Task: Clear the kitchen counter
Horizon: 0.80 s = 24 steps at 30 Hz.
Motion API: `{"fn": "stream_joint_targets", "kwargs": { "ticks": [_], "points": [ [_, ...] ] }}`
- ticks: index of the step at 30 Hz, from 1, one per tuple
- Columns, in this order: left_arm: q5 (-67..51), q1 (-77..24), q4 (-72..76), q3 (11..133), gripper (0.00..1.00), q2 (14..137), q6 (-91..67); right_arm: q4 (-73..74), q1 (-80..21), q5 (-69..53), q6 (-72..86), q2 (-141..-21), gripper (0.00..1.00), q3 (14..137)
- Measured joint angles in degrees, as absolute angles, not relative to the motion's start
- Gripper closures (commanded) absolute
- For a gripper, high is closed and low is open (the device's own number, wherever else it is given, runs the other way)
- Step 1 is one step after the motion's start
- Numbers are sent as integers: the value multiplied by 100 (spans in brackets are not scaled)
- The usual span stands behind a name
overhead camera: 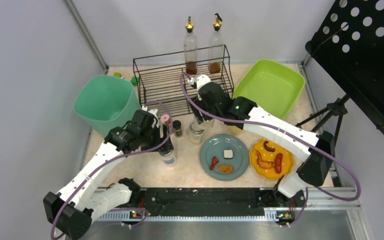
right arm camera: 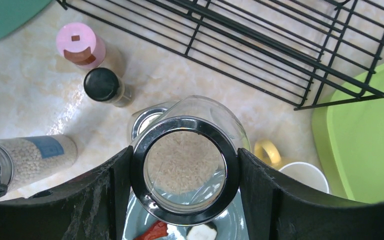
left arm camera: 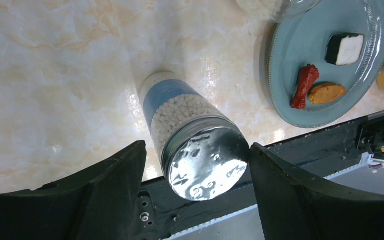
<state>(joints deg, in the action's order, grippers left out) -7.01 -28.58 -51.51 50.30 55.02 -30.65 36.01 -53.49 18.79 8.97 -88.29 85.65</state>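
Note:
The bare wires before the bottle (right arm camera: 280, 37) nearest the lime tub lie outward, so my right gripper should next raise the rice jar outward over them, lower it and release it.
The beige marbled kitchen counter (overhead camera: 185, 175) carries jars, shakers and plates. A tall jar of white beads (overhead camera: 168, 156) with a blue label and silver lid (left arm camera: 205, 165) stands near the front. My left gripper (overhead camera: 164, 132) (left arm camera: 197, 145) is open round its top. The right finger touches the lid rim and the left fingertip stands just clear of the glass. A glass jar of rice (overhead camera: 195, 132) (right arm camera: 185, 170) has a silver ring lid. My right gripper (overhead camera: 198, 117) (right arm camera: 184, 150) is shut on it, both fingers against the ring.
A pink-capped shaker (overhead camera: 165, 119) and a black-capped shaker (overhead camera: 177, 127) stand between the arms. Behind them are a teal bin (overhead camera: 105, 102), a black wire rack (overhead camera: 180, 80) holding two bottles (overhead camera: 190, 47), and a lime tub (overhead camera: 270, 87). A blue plate (overhead camera: 237, 167), a yellow plate (overhead camera: 286, 172) and a mug (right arm camera: 300, 175) hold the right.

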Motion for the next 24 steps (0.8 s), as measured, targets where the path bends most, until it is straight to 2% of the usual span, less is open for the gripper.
{"fn": "stream_joint_targets", "kwargs": {
  "ticks": [15,24],
  "points": [
    [185,-3557,-5461,5181,13,5260,-3356,3557,-5009,1577,921,-8903,71,8556],
    [701,-4171,-4644,4388,7,4447,-3634,3559,-5009,1474,921,-8901,70,8549]
  ]
}}
